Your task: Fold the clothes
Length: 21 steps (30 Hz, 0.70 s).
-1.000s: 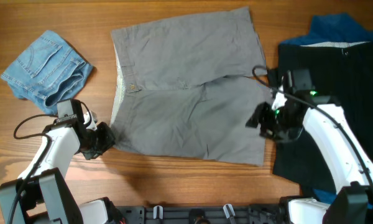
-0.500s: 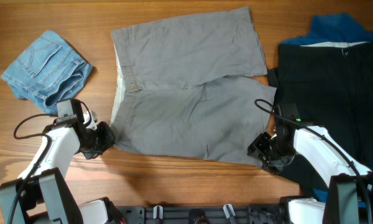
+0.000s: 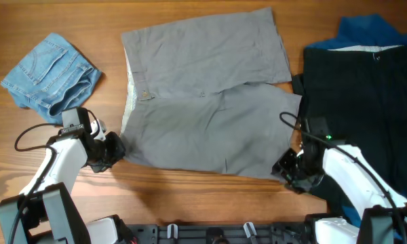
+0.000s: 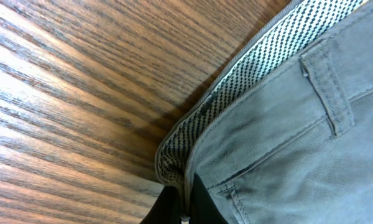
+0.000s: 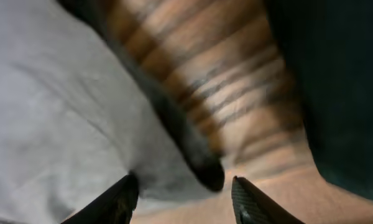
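Note:
My left gripper lifts the near corner of the waistband up and outward toward the waistband's far end (image 3: 127, 42) next. It releases the corner there, since the grey shorts (image 3: 210, 112) still lie spread flat.
The grey shorts (image 3: 210, 112) lie flat in the middle of the table, waistband to the left, legs to the right. My left gripper (image 3: 115, 150) is shut on the near corner of the waistband (image 4: 193, 155), whose checked lining shows. My right gripper (image 3: 287, 169) is open at the near right corner of the grey shorts' leg hem (image 5: 81, 124), with the hem corner between its fingers (image 5: 183, 190). The denim shorts (image 3: 51, 76) lie bunched at the far left. A black garment (image 3: 363, 102) lies at the right with a dark-blue piece (image 3: 366, 30) behind it.
The black garment's edge (image 5: 342, 74) lies close to the right of my right gripper, with a strip of bare wood (image 5: 255, 106) between it and the grey shorts. A wide strip of bare table lies below both grippers.
My right gripper has moved from the middle of the shorts' right edge toward me, down to the near right hem corner. The left arm has not moved.

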### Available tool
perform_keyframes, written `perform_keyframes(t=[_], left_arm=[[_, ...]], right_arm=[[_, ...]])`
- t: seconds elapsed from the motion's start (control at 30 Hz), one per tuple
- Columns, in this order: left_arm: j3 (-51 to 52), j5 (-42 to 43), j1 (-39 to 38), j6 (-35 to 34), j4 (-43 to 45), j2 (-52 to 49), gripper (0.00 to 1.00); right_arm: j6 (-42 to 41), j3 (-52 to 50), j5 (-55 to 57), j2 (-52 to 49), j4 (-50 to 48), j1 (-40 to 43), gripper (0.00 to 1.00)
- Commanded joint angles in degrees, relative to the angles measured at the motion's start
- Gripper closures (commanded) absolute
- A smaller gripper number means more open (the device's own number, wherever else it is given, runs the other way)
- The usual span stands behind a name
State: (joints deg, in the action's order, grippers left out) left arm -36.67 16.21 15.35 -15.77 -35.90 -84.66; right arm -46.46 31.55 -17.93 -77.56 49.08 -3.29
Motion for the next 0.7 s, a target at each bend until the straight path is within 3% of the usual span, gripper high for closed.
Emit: perform_keyframes(t=[0.0,0.07,0.1,0.13,0.27,0.37,0.47,0.57,0.67], left_arm=[[0.6,0.3,-0.4,0.1,0.5,0.1,0.96],[0.6,0.3,-0.4,0.1,0.7,0.1,0.96],[0.6,0.3,-0.4,0.1,0.6,0.1,0.96],[0.5,0.3,-0.4,0.1,0.4,0.2,0.96],[-6.8,-1.3,2.1,0.1,-11.0,1.9,0.96],[-15.7,-2.1,8.4,-1.7,-21.9,8.6,0.96],[-23.3,-3.5,12.6,-2.7,-30.4,16.1,0.96],[-29.5,-12.4,13.7,-4.5,-36.2,23.5,0.96],[-29.5,-12.2,13.7,-4.4,-36.4,24.1,0.96]], right_arm=[[-3.4,-4.2,0.2,0.2,-7.2,-0.1,0.47],[-3.1,-5.0,1.4,0.2,-11.8,-0.1,0.53],[-1.4,-4.7,1.4,0.2,-12.2,-0.1,0.8],[0.1,-4.2,1.4,0.2,-11.3,-0.1,0.96],[7.9,8.3,1.4,1.1,5.0,-0.1,0.96],[12.9,26.1,1.4,4.4,19.6,-0.1,0.96],[13.6,40.5,1.4,6.2,28.3,-0.2,0.96],[13.3,51.2,1.6,6.5,29.6,-0.2,0.96],[13.5,51.5,2.6,5.6,22.3,-0.1,0.96]])
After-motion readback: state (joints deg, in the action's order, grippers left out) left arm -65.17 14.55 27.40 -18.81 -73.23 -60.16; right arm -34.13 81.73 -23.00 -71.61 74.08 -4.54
